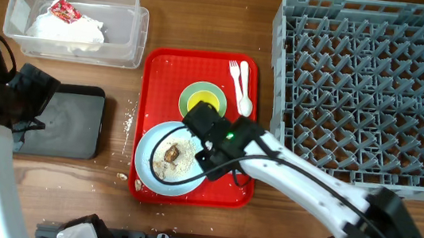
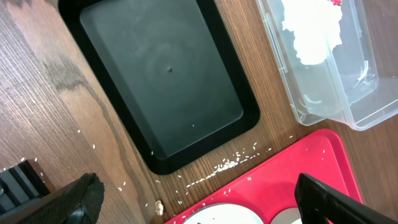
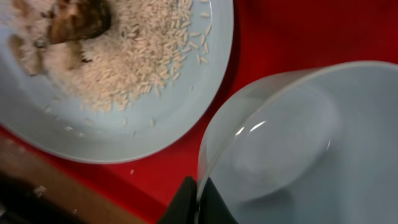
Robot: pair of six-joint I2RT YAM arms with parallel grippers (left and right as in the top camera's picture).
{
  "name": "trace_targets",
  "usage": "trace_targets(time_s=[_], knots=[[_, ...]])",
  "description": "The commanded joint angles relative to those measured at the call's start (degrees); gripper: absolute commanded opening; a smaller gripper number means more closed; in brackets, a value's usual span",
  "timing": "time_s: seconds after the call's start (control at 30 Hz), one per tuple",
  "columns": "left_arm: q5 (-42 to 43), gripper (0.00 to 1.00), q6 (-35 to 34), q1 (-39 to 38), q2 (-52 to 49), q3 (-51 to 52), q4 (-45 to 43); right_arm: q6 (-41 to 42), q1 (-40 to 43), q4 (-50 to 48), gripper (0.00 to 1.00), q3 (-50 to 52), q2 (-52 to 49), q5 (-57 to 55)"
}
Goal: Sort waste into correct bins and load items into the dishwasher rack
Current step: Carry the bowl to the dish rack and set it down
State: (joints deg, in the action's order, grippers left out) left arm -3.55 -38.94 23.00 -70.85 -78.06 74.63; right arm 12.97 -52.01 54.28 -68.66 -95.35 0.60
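Note:
I will next lift and turn my right gripper to carry the bowl onto the rack's tray-side wires, which are to its right in the overhead view, and then let go of the bowl.
My right gripper [image 3: 200, 198] is shut on the rim of the light blue bowl [image 3: 298, 137], which is tilted over the red tray beside the light blue plate [image 1: 160, 169]. The plate [image 3: 143, 118] carries rice and a brown food scrap [image 1: 172, 154]. In the overhead view the bowl is hidden under my right gripper [image 1: 207, 146]. My left gripper [image 2: 196, 208] is open and empty above the black tray [image 2: 161, 81]. The clear tub [image 1: 125, 41] holds white napkins [image 1: 70, 29] and a red-and-white wrapper [image 1: 64, 11]. The grey dishwasher rack [image 1: 375, 90] stands at the right.
On the flat red serving tray [image 1: 162, 65] a yellow-green cup sits in the pale green bowl [image 1: 203, 101], with the white fork and spoon [image 1: 241, 84] beside them. Pale crumbs [image 1: 128, 121] lie on the wood between the black tray [image 1: 67, 122] and the red tray.

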Motion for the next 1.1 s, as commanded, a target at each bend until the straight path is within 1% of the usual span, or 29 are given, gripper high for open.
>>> trace_targets(time_s=[0.0, 0.13, 0.2, 0.27, 0.33, 0.37, 0.4, 0.43, 0.5, 0.6, 0.7, 0.73, 0.8, 0.83, 0.9, 0.93, 1.0, 1.03, 1.07], knots=[[-0.2, 1.00, -0.7, 0.4, 0.4, 0.1, 0.0, 0.8, 2.4, 3.0, 0.04, -5.6, 7.7, 0.8], [-0.2, 1.00, -0.7, 0.4, 0.4, 0.1, 0.0, -0.2, 7.3, 4.5, 0.04, -8.0, 15.1, 0.8], [-0.1, 1.00, -0.7, 0.4, 0.4, 0.1, 0.0, -2.3, 12.5, 3.6, 0.04, -8.1, 19.8, 1.0], [-0.2, 1.00, -0.7, 0.4, 0.4, 0.1, 0.0, -6.3, 21.1, 2.5, 0.04, -8.1, 23.9, 5.6], [-0.1, 1.00, -0.7, 0.4, 0.4, 0.1, 0.0, -10.9, 29.7, 1.0, 0.04, -8.1, 25.7, 14.5], [-0.2, 1.00, -0.7, 0.4, 0.4, 0.1, 0.0, -12.7, 34.9, -0.1, 0.04, -8.1, 25.7, 20.7], [-0.2, 1.00, -0.7, 0.4, 0.4, 0.1, 0.0, -13.9, 38.8, -1.1, 0.04, -8.1, 25.4, 25.7], [-0.2, 1.00, -0.7, 0.4, 0.4, 0.1, 0.0, -16.0, 44.8, -2.6, 0.04, -8.1, 24.3, 34.4], [-0.2, 1.00, -0.7, 0.4, 0.4, 0.1, 0.0, -17.6, 52.0, -4.9, 0.04, -8.1, 21.8, 45.5], [-0.2, 1.00, -0.7, 0.4, 0.4, 0.1, 0.0, -17.5, 60.0, -10.0, 0.04, -8.1, 15.8, 59.6], [-0.2, 1.00, -0.7, 0.4, 0.4, 0.1, 0.0, -16.6, 64.2, -16.2, 0.04, -8.1, 8.2, 72.4], [-0.2, 1.00, -0.7, 0.4, 0.4, 0.1, 0.0, -13.1, 65.2, -19.9, 0.04, -8.1, 4.9, 75.8], [-0.2, 1.00, -0.7, 0.4, 0.4, 0.1, 0.0, -4.4, 66.6, -26.4, 0.04, -8.1, -0.5, 78.8], [-0.2, 1.00, -0.7, 0.4, 0.4, 0.1, 0.0, 0.8, 67.5, -31.3, 0.04, -8.1, -4.2, 81.9], [-0.2, 1.00, -0.7, 0.4, 0.4, 0.1, 0.0, 6.8, 68.3, -39.5, 0.05, -8.1, -9.4, 87.3], [-0.2, 1.00, -0.7, 0.4, 0.4, 0.1, 0.0, 11.8, 68.6, -45.5, 0.04, -8.1, -12.6, 89.8], [-0.2, 1.00, -0.7, 0.4, 0.4, 0.1, 0.0, 17.8, 68.6, -52.4, 0.04, -8.1, -16.1, 90.9], [-0.2, 1.00, -0.7, 0.4, 0.4, 0.1, 0.0, 22.2, 68.6, -56.6, 0.04, -8.1, -18.3, 90.8], [-0.2, 1.00, -0.7, 0.4, 0.4, 0.1, 0.0, 24.2, 68.6, -59.3, 0.04, -8.1, -19.5, 90.4]])
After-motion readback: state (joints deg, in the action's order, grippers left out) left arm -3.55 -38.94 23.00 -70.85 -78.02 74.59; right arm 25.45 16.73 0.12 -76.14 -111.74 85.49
